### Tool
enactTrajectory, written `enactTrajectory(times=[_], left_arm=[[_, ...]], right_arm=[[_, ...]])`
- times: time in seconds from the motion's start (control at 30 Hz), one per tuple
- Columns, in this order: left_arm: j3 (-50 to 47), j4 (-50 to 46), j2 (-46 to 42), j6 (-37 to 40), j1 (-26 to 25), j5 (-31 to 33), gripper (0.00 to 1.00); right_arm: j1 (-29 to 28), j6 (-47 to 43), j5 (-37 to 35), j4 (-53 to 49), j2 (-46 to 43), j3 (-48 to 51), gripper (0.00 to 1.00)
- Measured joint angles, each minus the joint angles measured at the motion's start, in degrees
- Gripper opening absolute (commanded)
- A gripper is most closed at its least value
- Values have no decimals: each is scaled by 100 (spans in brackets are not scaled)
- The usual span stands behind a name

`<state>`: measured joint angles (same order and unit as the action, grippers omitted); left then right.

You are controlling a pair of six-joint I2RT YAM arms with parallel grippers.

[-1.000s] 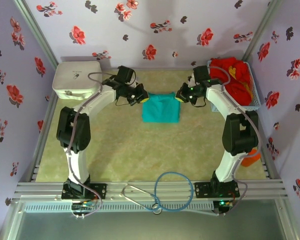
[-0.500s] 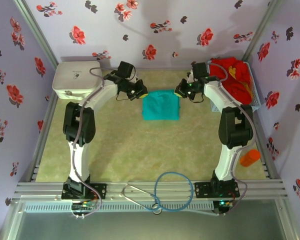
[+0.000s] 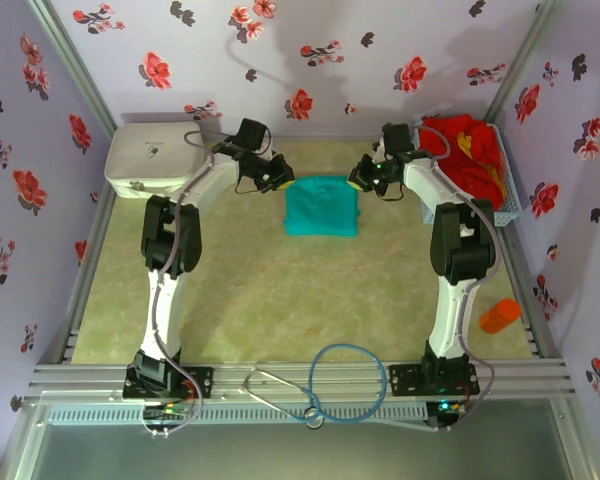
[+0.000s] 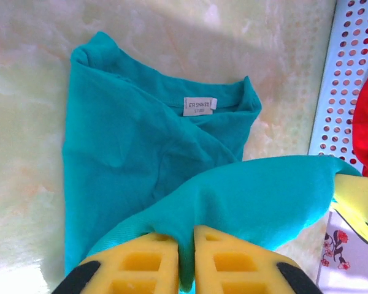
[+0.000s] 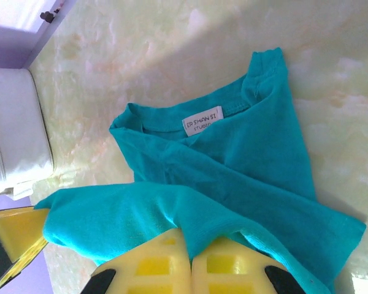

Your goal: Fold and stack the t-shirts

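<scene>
The robot's right gripper will carry the lifted edge outward and down toward the neck and then let go of it there, because the label end is still uncovered.
A teal-green t-shirt (image 3: 322, 208) lies folded at the back middle of the table, its neck label facing up (image 4: 199, 105). My left gripper (image 3: 279, 180) is at the shirt's far left corner. In the left wrist view its yellow fingers (image 4: 153, 260) are shut on a raised fold of the teal cloth (image 4: 264, 196). My right gripper (image 3: 361, 181) is at the far right corner, and its fingers (image 5: 233, 266) pinch the same lifted edge (image 5: 129, 220). Bright red t-shirts (image 3: 468, 155) are heaped in the basket at the back right.
A white rounded plastic box (image 3: 153, 160) sits at the back left. The perforated basket (image 4: 349, 73) stands close to the right of the shirt. An orange object (image 3: 500, 317) lies at the right edge. A blue stethoscope lies along the near rail.
Both arms have stretched farther toward the back wall, carrying the pinched teal edge with them. The shirt's outline has shifted slightly toward the back.
</scene>
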<state>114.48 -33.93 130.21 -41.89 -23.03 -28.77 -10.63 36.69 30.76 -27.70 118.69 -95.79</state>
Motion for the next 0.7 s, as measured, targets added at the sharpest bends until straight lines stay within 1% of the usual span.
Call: enactTrajectory(times=[0.2, 0.37, 0.4, 0.43, 0.53, 0.57, 0.63, 0.7], left_arm=[[330, 2, 236, 52, 50, 0, 16], [490, 4, 422, 52, 81, 0, 16], [520, 4, 466, 52, 87, 0, 16], [564, 2, 514, 52, 96, 2, 16], [706, 4, 662, 74, 131, 20, 23], [734, -2, 693, 76, 144, 33, 24], [802, -66, 732, 125, 175, 74, 26], [885, -153, 739, 205, 205, 140, 28]], right_arm=[[37, 24, 42, 61, 251, -166, 0], [55, 87, 79, 144, 479, -308, 0], [57, 94, 85, 151, 529, -348, 5], [59, 103, 105, 153, 599, -424, 14], [63, 144, 142, 304, 769, -560, 49], [63, 162, 157, 348, 811, -579, 59], [74, 173, 184, 411, 859, -599, 69], [85, 155, 212, 433, 861, -599, 74]])
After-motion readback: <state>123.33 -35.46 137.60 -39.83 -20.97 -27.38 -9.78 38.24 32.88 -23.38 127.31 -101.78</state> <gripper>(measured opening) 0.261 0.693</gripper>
